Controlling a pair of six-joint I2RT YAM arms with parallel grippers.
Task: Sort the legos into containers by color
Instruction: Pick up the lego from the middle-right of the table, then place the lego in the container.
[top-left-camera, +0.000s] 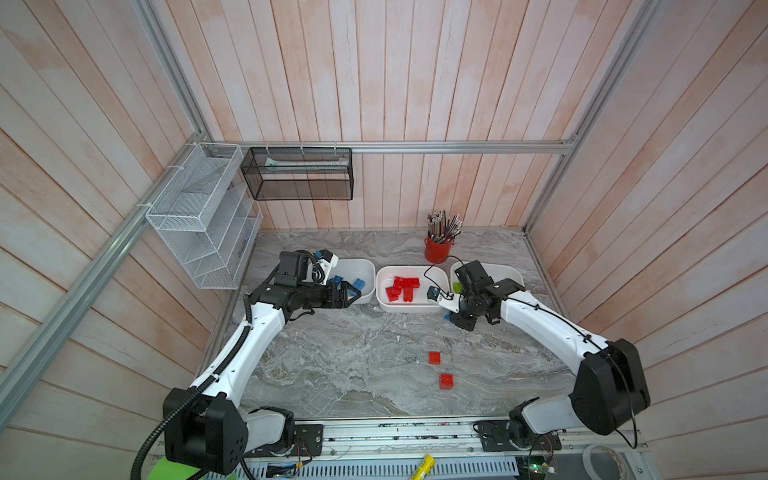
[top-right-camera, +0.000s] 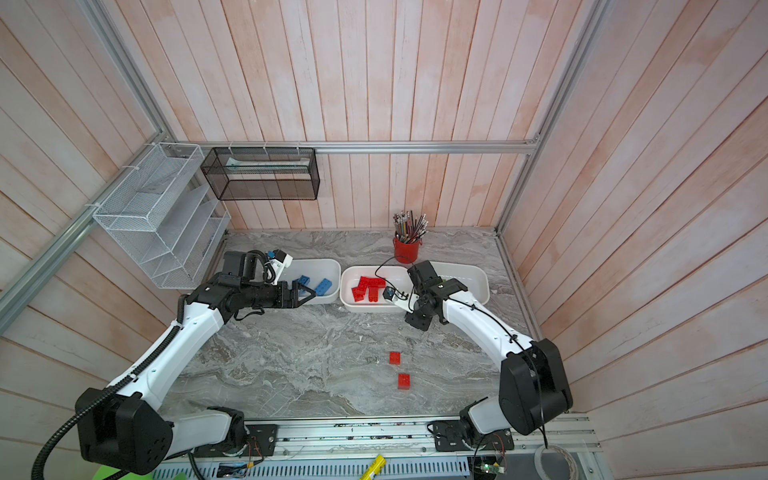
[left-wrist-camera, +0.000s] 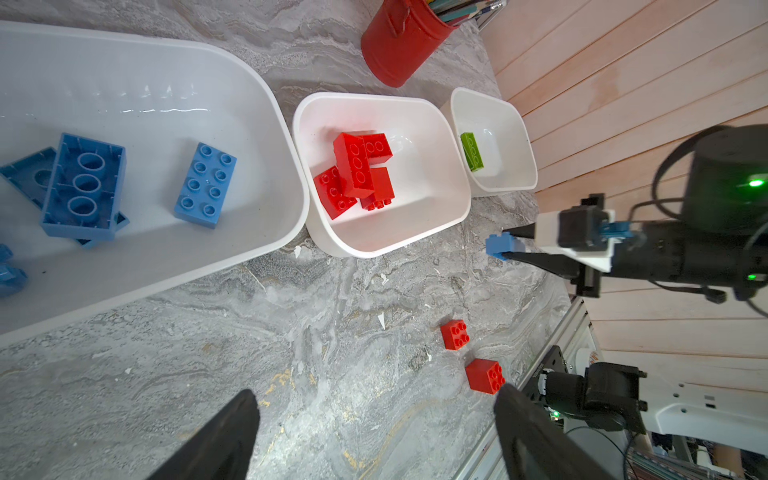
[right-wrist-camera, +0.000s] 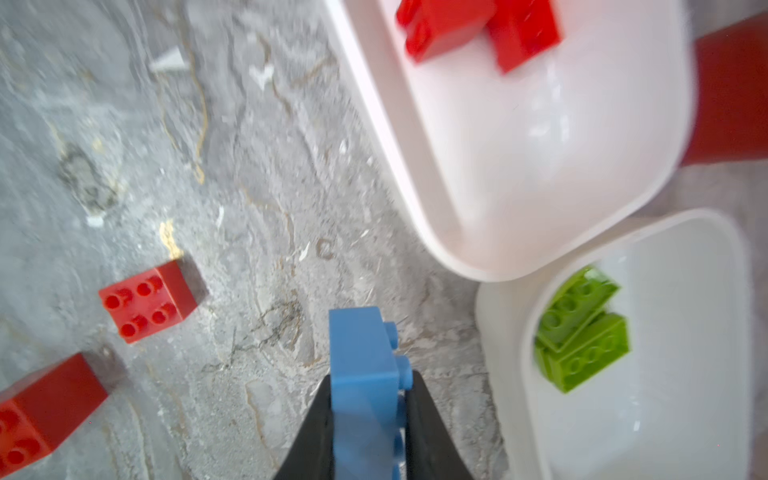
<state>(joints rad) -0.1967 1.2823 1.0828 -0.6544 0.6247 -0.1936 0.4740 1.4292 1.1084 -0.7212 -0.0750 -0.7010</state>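
I should lift the matching blue brick with my right gripper, move it across and lower it inside the tub of blue bricks to let it go, because that tub is past the middle tub (top-left-camera: 384, 303) from my gripper.
My right gripper (right-wrist-camera: 371, 380) is shut on a blue brick (right-wrist-camera: 361, 365), held just above the table in front of the gap between the middle tub (top-left-camera: 384, 303) and the right tub (top-left-camera: 513, 272). My left gripper (left-wrist-camera: 376, 397) is open and empty by the near edge of the left tub (top-left-camera: 363, 262). That tub holds several blue bricks (left-wrist-camera: 205, 185). Red bricks (top-left-camera: 403, 286) are piled in the middle tub and green bricks (right-wrist-camera: 582, 328) lie in the right one. Two small square red bricks (top-left-camera: 434, 358) (top-left-camera: 446, 381) rest on the table, nearer the front.
A red pencil cup (top-left-camera: 437, 249) stands behind the middle and right tubs. A white wire basket (top-left-camera: 199, 216) and a black mesh basket (top-left-camera: 297, 173) hang on the walls at back left. A metal rail (top-left-camera: 415, 432) runs along the table's front edge.
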